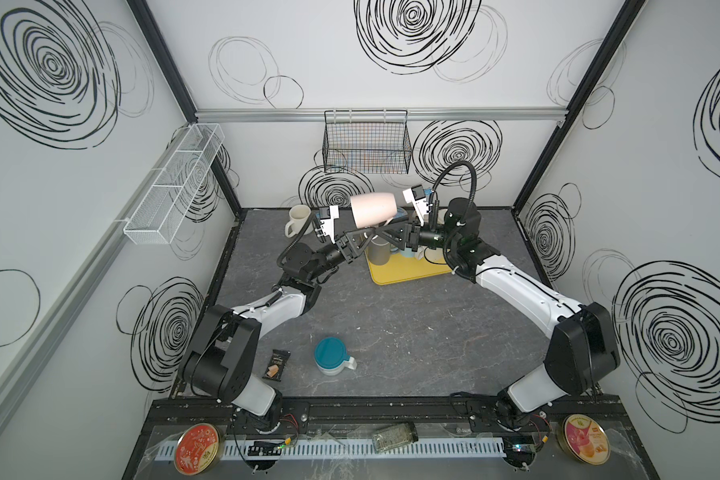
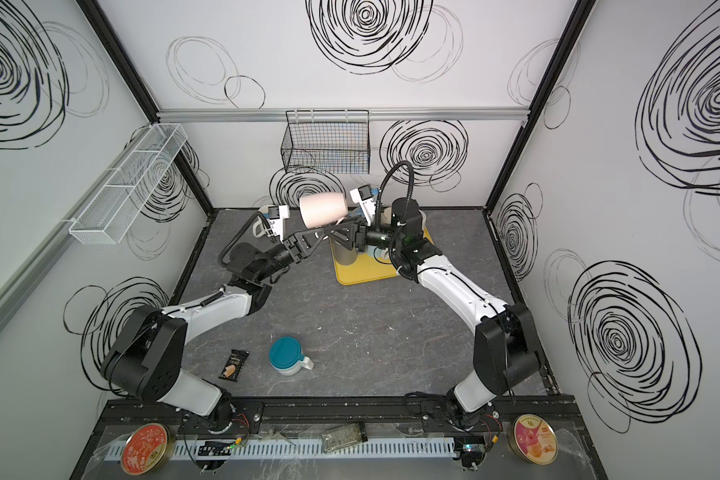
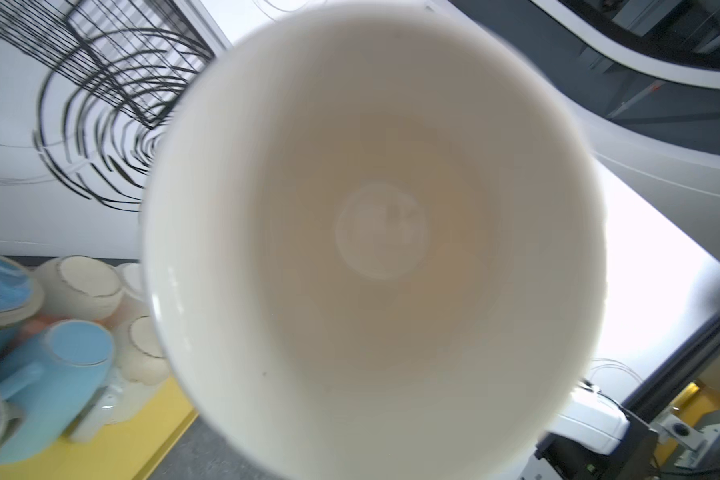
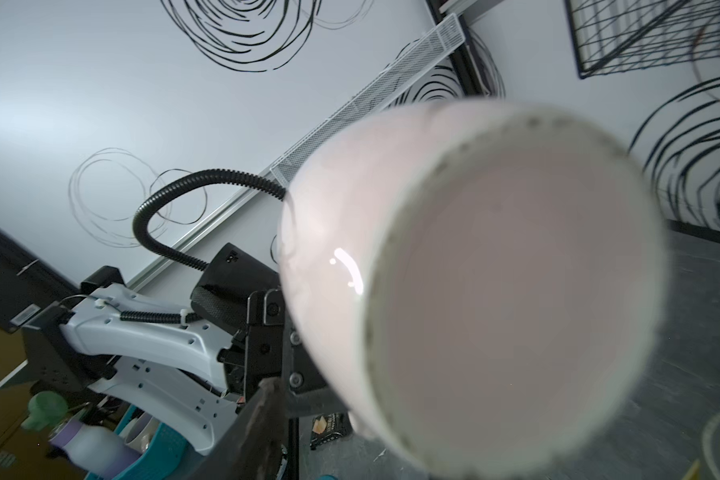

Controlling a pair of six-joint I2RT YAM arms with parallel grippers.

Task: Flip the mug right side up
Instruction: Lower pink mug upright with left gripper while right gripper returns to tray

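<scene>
I will next lower my left gripper to the tabletop by the cream mug at the far left of the table. I will tilt the pink mug (image 1: 373, 210) base-down, since it hangs sideways, and release it.
The pink mug (image 1: 373, 210) (image 2: 323, 210) hangs in the air on its side, above the back of the table, between my two grippers. Its open mouth (image 3: 371, 249) fills the left wrist view and hides that gripper's fingers. Its base (image 4: 495, 291) faces the right wrist camera. In both top views my left gripper (image 1: 371, 230) (image 2: 328, 227) reaches in under the mug from the left and is shut on it. My right gripper (image 1: 385, 232) (image 2: 335, 230) is at the mug's underside from the right. Its one visible finger (image 4: 267, 415) stands off the mug with a gap between; the second finger is hidden.
Below the mug lies a yellow tray (image 1: 412, 272) with a grey mug (image 1: 378, 251) and several other mugs. A cream mug (image 1: 298, 218) stands at the back left. A teal-topped mug (image 1: 329, 355) and a snack packet (image 1: 276, 365) lie near the front. A black wire basket (image 1: 366, 145) hangs on the back wall.
</scene>
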